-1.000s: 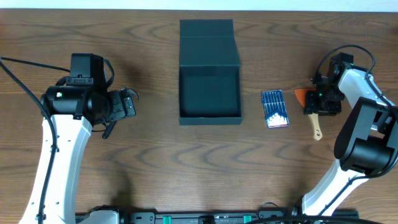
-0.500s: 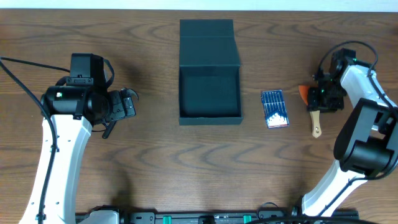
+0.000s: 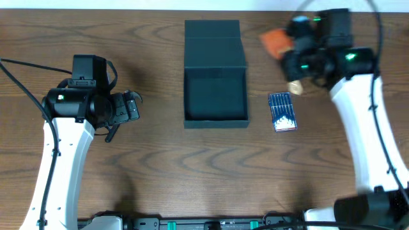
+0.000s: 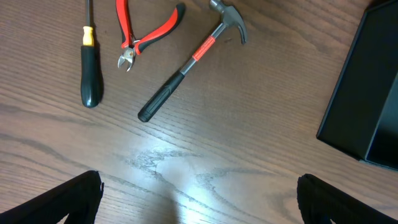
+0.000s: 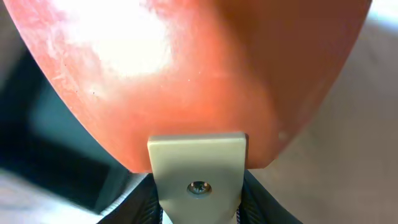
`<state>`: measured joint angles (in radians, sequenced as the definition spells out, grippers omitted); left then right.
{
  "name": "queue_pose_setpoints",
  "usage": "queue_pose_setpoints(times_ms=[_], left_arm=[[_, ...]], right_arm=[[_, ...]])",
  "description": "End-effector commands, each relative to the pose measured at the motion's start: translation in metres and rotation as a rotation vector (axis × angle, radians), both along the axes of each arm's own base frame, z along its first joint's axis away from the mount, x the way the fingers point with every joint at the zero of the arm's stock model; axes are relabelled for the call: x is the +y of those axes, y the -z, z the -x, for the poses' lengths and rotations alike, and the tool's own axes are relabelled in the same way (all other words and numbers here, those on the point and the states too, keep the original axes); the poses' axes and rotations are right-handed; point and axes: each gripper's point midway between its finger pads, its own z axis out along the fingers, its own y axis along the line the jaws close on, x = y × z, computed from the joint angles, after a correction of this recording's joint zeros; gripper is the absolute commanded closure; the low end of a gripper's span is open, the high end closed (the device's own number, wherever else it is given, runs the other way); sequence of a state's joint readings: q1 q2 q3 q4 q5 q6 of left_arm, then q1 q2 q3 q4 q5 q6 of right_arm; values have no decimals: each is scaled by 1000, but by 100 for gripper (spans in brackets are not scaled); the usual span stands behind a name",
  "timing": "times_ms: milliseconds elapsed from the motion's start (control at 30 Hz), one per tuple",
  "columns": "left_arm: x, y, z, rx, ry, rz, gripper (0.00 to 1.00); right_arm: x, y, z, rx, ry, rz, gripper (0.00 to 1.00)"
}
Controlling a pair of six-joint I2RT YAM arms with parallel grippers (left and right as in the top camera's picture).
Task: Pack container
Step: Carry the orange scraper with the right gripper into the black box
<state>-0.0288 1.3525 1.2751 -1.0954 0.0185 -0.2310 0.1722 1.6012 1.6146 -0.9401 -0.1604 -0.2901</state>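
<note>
I should move my right gripper to the left in the overhead view, then lower it into the container's far half (image 3: 215,83) and let go of the scraper (image 3: 276,42), because the bottom of the container is bare.
The dark teal container (image 3: 215,122) stands open at the table's centre, its flap lid (image 3: 214,45) laid back behind it. It also shows at the right edge of the left wrist view (image 4: 367,93). My right gripper (image 3: 300,62) is shut on an orange-bladed scraper (image 3: 276,42) with a pale handle and holds it in the air right of the lid. In the right wrist view the blade (image 5: 186,74) fills the frame, with the handle (image 5: 198,177) between the jaws (image 5: 198,202). My left gripper (image 3: 133,107) is open and empty, left of the container.
A blue pack of bits (image 3: 282,112) lies right of the container. The left wrist view shows a black-handled screwdriver (image 4: 90,74), red pliers (image 4: 146,34) and a hammer (image 4: 193,62) on the wood, beyond my open left jaws (image 4: 199,193).
My right gripper has lifted the scraper from the table at the far right and carried it up and left, toward the container's lid. The left arm has not moved.
</note>
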Motion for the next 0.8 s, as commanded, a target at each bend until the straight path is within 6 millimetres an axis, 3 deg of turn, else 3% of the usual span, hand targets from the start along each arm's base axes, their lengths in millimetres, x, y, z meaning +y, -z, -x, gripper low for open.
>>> queue_pose_setpoints(times_ms=[0,133,267,367,533,767], left_arm=[[3,1,-1,6,6,-19,2],[3,1,-1,6,6,-20,1],[3,1,2,16,7,-19,1],[3,2,5,32,7,-20,1],[3,4,11,55,7,-20,1],[3,4,12,58,7,-20,1]], right_arm=[[71,-12,18,-117,-390,74,99],[132,-3,28,-238,-716,197,99],[158,21,18,-288,-861,266,99],[165,49,3,-293,-936,320,99],[159,100,-11,-214,-992,363,99],[150,149,-21,-126,-1011,392,99]])
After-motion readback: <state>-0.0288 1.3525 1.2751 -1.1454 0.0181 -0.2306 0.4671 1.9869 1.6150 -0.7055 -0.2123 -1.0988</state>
